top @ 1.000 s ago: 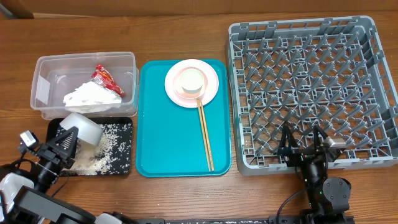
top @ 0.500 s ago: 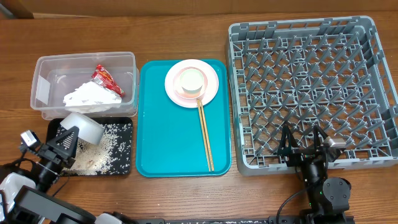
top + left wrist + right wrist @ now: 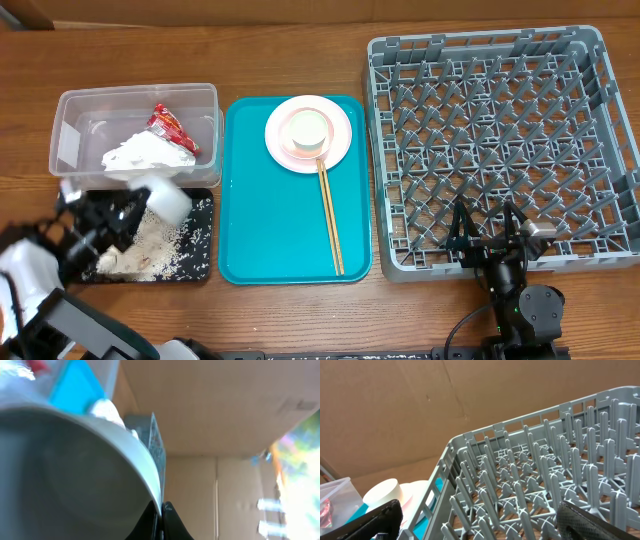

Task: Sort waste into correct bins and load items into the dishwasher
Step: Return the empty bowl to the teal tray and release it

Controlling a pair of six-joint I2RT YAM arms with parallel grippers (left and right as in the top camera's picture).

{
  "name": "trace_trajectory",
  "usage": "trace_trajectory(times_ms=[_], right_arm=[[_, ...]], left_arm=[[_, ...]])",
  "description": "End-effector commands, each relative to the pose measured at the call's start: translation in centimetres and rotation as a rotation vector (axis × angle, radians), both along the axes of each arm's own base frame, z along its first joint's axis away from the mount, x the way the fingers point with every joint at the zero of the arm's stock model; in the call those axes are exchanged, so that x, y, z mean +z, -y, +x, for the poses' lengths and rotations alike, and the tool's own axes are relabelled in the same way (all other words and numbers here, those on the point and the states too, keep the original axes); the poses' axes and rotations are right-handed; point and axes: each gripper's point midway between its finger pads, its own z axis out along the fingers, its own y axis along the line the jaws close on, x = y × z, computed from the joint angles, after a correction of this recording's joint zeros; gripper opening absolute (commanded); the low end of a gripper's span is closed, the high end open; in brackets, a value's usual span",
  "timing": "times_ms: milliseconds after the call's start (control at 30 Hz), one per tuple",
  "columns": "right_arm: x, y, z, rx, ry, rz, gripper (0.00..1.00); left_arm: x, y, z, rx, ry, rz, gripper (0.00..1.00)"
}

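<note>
I will swing my left gripper across and down to release the bowl (image 3: 166, 197), as the teal tray's bare area lies below and to its right in the overhead view.
My left gripper (image 3: 132, 213) is shut on the rim of a white bowl (image 3: 166, 197), tilted over the black tray (image 3: 203, 236), where loose rice (image 3: 150, 250) lies. In the left wrist view the bowl (image 3: 75, 470) fills the left side, its rim pinched at the gripper (image 3: 161, 515). The clear tub (image 3: 70, 150) holds the crumpled napkin (image 3: 145, 157) and the red wrapper (image 3: 170, 126). A pink plate (image 3: 340, 140) with a white cup (image 3: 307, 131) and chopsticks (image 3: 330, 215) lie on the teal tray (image 3: 270, 220). My right gripper (image 3: 487, 232) stands open at the grey dish rack's (image 3: 500, 140) front edge.
The rack's upright pegs (image 3: 545, 485) fill the right wrist view, with the cup (image 3: 382, 493) beyond its left wall. Bare wooden table (image 3: 300, 60) runs along the back, and a cardboard wall (image 3: 445, 405) stands behind it.
The left arm has swung up and to the right, blurred with motion. The bowl has shifted right over the black tray. The right arm has not moved.
</note>
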Motion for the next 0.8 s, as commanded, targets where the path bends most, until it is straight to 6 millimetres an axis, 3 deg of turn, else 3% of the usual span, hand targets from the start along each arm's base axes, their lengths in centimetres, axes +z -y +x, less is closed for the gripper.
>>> trace_trajectory(times_ms=[0, 67, 100, 267, 433, 500, 767], right_arm=[[-0.1, -0.1, 0.0, 0.006, 0.006, -0.002, 1.00], [-0.1, -0.1, 0.0, 0.006, 0.006, -0.002, 1.00], [-0.1, -0.1, 0.0, 0.006, 0.006, -0.002, 1.00], [-0.1, -0.1, 0.0, 0.005, 0.006, -0.002, 1.00], [-0.1, -0.1, 0.0, 0.006, 0.006, -0.002, 1.00], [-0.1, -0.1, 0.0, 0.006, 0.006, -0.002, 0.99], [-0.1, -0.1, 0.0, 0.006, 0.006, -0.002, 1.00]], left_arm=[[3.0, 2.8, 1.4, -0.149, -0.019, 0.203, 0.04], [2.9, 4.5, 1.7, -0.227, -0.120, 0.328, 0.04], [2.1, 6.1, 1.9, -0.292, -0.232, 0.475, 0.04], [-1.5, 10.4, 1.3, -0.405, -0.458, 0.818, 0.04], [-4.8, 15.6, -0.1, -0.538, -0.542, 1.121, 0.04], [-5.9, 16.7, -0.5, -0.545, -0.573, 1.226, 0.04], [-11.1, 21.8, -1.8, -0.690, -0.621, 1.390, 0.04]])
